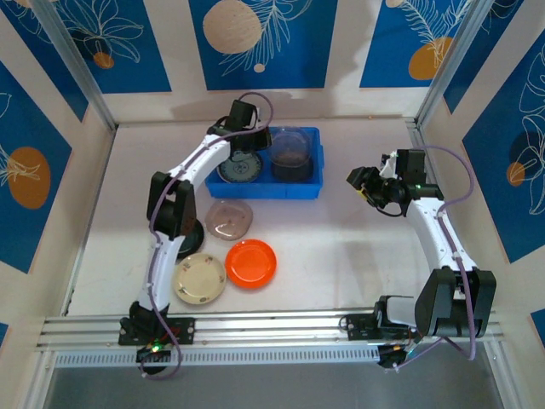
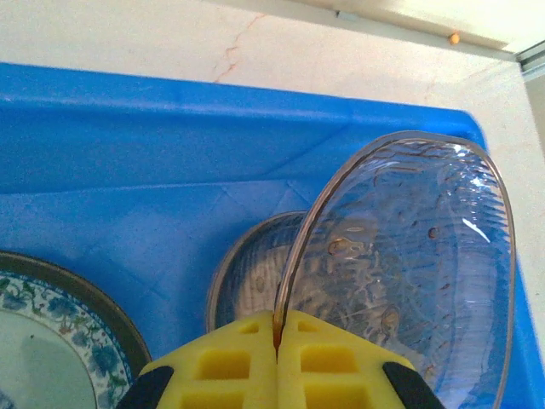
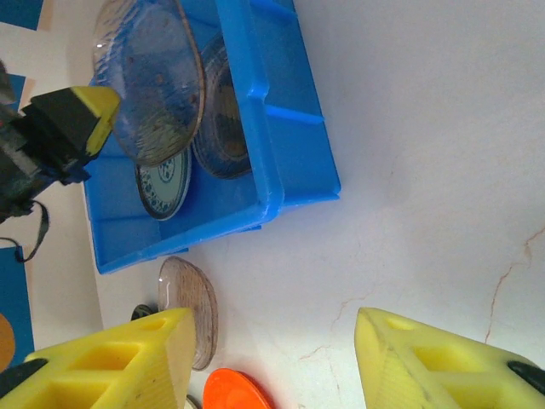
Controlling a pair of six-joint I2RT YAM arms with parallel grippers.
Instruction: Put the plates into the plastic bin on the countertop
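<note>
My left gripper lowers the tilted plate down onto the other smoky plate (image 1: 292, 172) (image 2: 257, 277) next and releases the tilted plate's rim, since the other one already lies in the bin below.
The blue plastic bin (image 1: 264, 191) stands at the back of the white countertop (image 1: 341, 247). My left gripper (image 1: 258, 136) (image 2: 279, 336) hovers over it, shut on the rim of a translucent smoky plate (image 2: 409, 273) (image 3: 153, 85) held on edge, tilted. Below it in the bin lie another smoky plate (image 2: 251, 273) and a teal-patterned plate (image 2: 51, 341) (image 1: 238, 167). In front of the bin a smoky plate (image 1: 229, 218), an orange plate (image 1: 250, 262) and a cream plate (image 1: 199, 279) lie on the countertop. To the bin's right my right gripper (image 1: 366, 183) (image 3: 277, 341) is open, holding nothing.
A black plate (image 1: 191, 235) lies partly under the left arm's elbow. White walls with blue panels close in the countertop on three sides, and an aluminium rail (image 1: 272, 328) runs along the near edge. Bare surface lies between the bin and the right arm.
</note>
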